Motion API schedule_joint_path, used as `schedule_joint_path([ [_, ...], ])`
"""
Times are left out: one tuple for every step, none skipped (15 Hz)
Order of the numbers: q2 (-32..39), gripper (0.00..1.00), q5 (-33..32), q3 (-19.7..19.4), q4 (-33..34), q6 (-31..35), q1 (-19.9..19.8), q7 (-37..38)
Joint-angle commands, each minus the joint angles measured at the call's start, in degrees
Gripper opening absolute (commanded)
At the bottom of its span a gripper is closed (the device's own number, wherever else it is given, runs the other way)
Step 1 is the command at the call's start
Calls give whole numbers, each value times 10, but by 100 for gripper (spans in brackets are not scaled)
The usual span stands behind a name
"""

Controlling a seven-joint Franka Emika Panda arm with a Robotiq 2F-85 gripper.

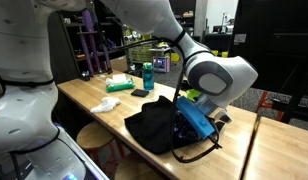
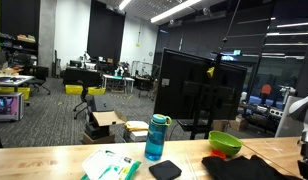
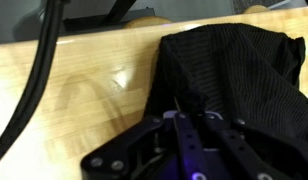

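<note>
My gripper shifts toward the teal bottle next and releases the bunched fold there, since the crumpled middle of the black cloth [image 1: 163, 119] [image 3: 234, 70] lies on the bottle's side of it.
A black cloth [image 3: 234, 70] lies crumpled on the wooden table [image 3: 84, 90]. It shows in both exterior views [image 1: 152, 125] [image 2: 256, 168]. In the wrist view my gripper [image 3: 184, 113] is holding up part of the cloth, its fingers drawn together with a fold of the fabric gripped at the tips. In an exterior view the gripper [image 1: 199, 120] is above the table, holding up part of the cloth. In the other exterior view only part of the arm [image 2: 304, 140] shows at the frame's edge, and the fingertips are hidden.
A teal bottle [image 1: 147, 75] [image 2: 156, 138], a green bowl [image 1: 194, 95] [image 2: 226, 143], a small flat black object [image 1: 141, 93] [image 2: 165, 169] and a white-and-green packet [image 1: 119, 84] [image 2: 109, 165] sit on the table. A black cable [image 3: 39, 70] crosses the wrist view.
</note>
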Motion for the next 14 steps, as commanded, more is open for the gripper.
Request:
schedule_joint_path([
  [-55,2,-29,-3,-53,3,41,3],
  [-61,2,-35,-3,-60,2,52,4],
  [-67,2,-41,-1,-67,4,62,4],
  [-74,2,-48,0,-75,3,72,6],
  [-79,2,-54,1,-80,4,81,6],
  [-87,2,-60,2,-88,3,89,7],
  [-92,2,-63,2,-93,2,96,7],
  [-68,32,-48,-4,-74,-1,98,0],
  [-67,8,-48,-4,-74,-1,98,0],
  [-66,12,-48,-4,-74,-1,98,0],
  [-65,19,-48,-4,-74,-1,98,0],
  [-64,25,-48,-4,-74,-1,97,0],
  [-63,32,-48,-4,-74,-1,97,0],
  [-63,33,-48,-5,-74,-1,97,0],
])
